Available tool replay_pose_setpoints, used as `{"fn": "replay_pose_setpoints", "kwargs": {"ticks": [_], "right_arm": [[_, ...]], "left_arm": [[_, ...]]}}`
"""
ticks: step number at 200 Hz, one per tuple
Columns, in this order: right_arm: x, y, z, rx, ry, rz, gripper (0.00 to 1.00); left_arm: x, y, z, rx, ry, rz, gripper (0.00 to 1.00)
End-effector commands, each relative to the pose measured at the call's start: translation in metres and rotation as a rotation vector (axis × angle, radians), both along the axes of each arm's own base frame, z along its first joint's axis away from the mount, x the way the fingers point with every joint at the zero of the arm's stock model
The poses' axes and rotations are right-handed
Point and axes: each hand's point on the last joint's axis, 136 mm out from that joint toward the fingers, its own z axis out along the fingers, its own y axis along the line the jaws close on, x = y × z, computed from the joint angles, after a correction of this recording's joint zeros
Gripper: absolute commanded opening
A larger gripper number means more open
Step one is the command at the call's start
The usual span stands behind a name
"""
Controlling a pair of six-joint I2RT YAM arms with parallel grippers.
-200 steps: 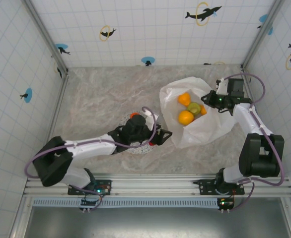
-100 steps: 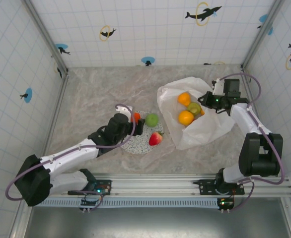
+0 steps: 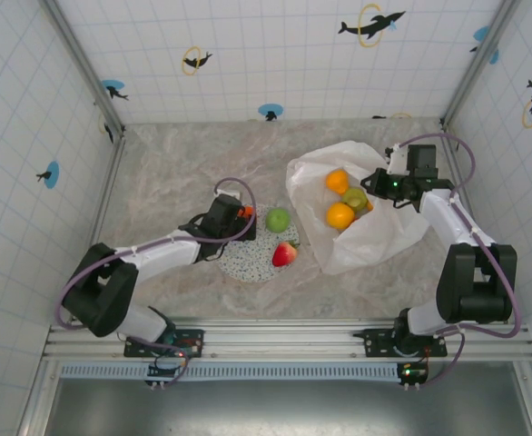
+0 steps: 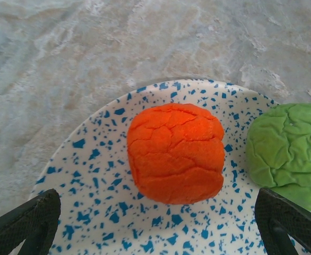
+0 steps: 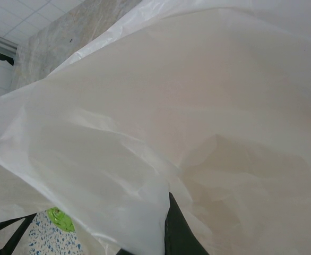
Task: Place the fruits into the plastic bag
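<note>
My left gripper is open, and the small orange fruit is below and outward of its fingers. It will move down and outward next.
A small orange fruit [image 4: 175,151] sits on the speckled plate [image 4: 92,175] beside a green fruit [image 4: 291,154]. My left gripper [image 4: 155,234] is open, its fingers [image 4: 33,220] wide on either side just short of the orange fruit [image 3: 247,211]. A red-and-yellow fruit [image 3: 285,253] lies at the plate's right edge. The white plastic bag [image 3: 375,232] lies open and holds two orange fruits [image 3: 339,215], a green fruit [image 3: 355,197] and a sliver of another orange one. My right gripper [image 3: 380,184] is shut on the bag's far rim [image 5: 145,159] and holds it up.
The speckled plate [image 3: 248,263] lies left of the bag on the marble table. Tiled walls close in the table at the back and on both sides. Bare marble stretches behind the plate and to its left.
My left gripper pulled back from beside the bag, where the red-and-yellow fruit now lies, then moved up to the small orange fruit. The right gripper and bag barely shifted.
</note>
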Motion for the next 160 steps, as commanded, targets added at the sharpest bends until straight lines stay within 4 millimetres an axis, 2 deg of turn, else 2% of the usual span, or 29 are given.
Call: {"fn": "replay_pose_setpoints", "kwargs": {"ticks": [1, 99, 125, 160], "right_arm": [[-0.005, 0.002, 0.004, -0.008, -0.017, 0.014, 0.0], [-0.007, 0.001, 0.004, -0.011, -0.015, 0.015, 0.0], [-0.008, 0.0, 0.005, -0.013, -0.017, 0.012, 0.0], [-0.008, 0.0, 0.005, -0.015, -0.017, 0.012, 0.0]], "left_arm": [[0.011, -0.019, 0.008, -0.057, -0.007, -0.049, 0.96], [0.037, -0.028, -0.013, -0.018, 0.012, -0.025, 0.89], [0.04, -0.028, -0.021, 0.004, 0.027, -0.019, 0.84], [0.042, -0.025, -0.027, 0.023, 0.024, -0.012, 0.68]]}}
